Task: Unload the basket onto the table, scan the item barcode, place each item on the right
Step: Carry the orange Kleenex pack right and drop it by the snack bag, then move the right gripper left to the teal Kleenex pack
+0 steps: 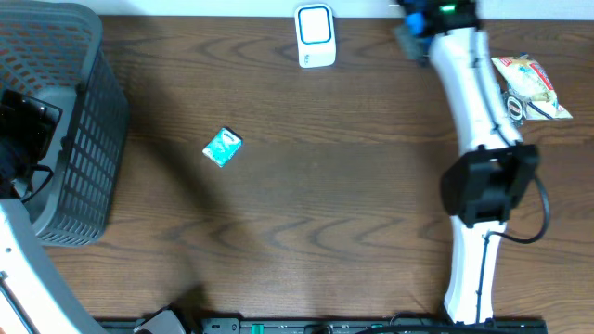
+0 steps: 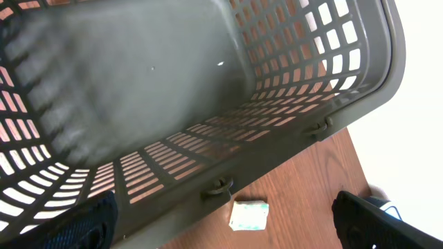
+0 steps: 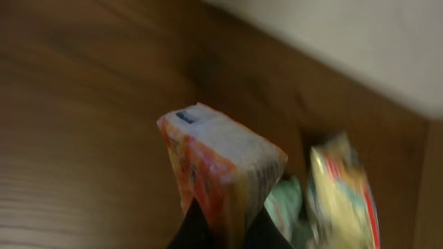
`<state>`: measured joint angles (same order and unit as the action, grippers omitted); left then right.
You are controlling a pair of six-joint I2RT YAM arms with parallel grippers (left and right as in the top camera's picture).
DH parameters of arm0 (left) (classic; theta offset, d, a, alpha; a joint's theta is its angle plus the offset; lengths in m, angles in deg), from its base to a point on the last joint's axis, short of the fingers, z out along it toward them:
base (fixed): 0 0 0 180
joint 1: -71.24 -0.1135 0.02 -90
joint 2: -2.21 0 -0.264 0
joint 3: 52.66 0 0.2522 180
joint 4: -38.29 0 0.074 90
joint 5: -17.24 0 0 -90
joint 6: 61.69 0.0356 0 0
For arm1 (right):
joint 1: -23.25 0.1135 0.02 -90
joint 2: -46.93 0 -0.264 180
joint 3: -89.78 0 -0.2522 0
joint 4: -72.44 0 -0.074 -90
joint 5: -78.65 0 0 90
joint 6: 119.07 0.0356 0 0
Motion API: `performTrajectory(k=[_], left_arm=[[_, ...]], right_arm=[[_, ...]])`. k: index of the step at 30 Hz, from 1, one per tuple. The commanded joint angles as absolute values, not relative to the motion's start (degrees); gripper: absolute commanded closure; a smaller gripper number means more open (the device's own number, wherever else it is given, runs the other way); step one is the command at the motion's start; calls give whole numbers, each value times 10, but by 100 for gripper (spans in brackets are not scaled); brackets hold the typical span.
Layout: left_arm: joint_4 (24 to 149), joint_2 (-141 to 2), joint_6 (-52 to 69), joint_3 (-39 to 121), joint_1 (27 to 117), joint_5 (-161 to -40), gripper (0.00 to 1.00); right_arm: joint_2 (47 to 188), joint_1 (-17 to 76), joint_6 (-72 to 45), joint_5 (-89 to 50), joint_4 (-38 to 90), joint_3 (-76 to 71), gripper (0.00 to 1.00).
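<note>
Next, my right gripper draws back toward the snack packets and releases its packet, since the bare tabletop beside them lies below and back from the gripper.
In the right wrist view my right gripper (image 3: 225, 232) is shut on an orange and red packet (image 3: 221, 162), which stands up between the dark fingers above the wooden table. From overhead, that gripper (image 1: 415, 28) is at the table's far edge, right of the white barcode scanner (image 1: 316, 35). My left gripper (image 2: 228, 225) hangs open over the grey basket (image 2: 208, 124), with nothing between its fingers. A small teal packet (image 1: 222, 147) lies on the table just right of the basket, and the left wrist view also shows this teal packet (image 2: 249, 214).
The grey mesh basket (image 1: 65, 121) fills the table's left side. More snack packets (image 1: 529, 88) lie at the far right; the right wrist view blurs a yellow-red packet (image 3: 342, 194) and a teal one (image 3: 285, 204) behind the held packet.
</note>
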<state>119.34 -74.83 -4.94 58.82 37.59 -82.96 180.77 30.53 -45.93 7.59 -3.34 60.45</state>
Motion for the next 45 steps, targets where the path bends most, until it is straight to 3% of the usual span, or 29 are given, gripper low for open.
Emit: performTrajectory(k=[1, 13, 14, 15, 16, 18, 24, 27, 33, 41, 45], left_arm=[[1194, -745, -54, 596, 374, -827, 2], [1194, -745, -54, 596, 374, -827, 2], [1194, -745, -54, 596, 374, -827, 2], [1194, -745, -54, 596, 374, -827, 2], [1194, -745, -54, 596, 374, -827, 2], [1194, -745, -54, 596, 374, -827, 2], [1194, -745, -54, 596, 374, -827, 2], [1194, -745, -54, 596, 374, -827, 2], [1194, -745, -54, 596, 374, -827, 2], [1194, -745, -54, 596, 374, -827, 2], [1194, -745, -54, 596, 374, -827, 2]], right_arm=[[1808, 260, -374, 76, -62, 588, 99], [1808, 172, -351, 80, -85, 506, 98], [1808, 170, -351, 84, -84, 502, 92], [1808, 168, -351, 90, -84, 499, 69], [1808, 166, -351, 98, -84, 498, 58], [1808, 165, -351, 114, -84, 498, 57], [1803, 172, -350, 142, -92, 499, 28], [1795, 181, -351, 141, -92, 499, 20], [1769, 216, -351, 89, -83, 499, 16], [1745, 283, -350, -132, -78, 499, 1], [1745, 313, -350, -231, -80, 499, 1]])
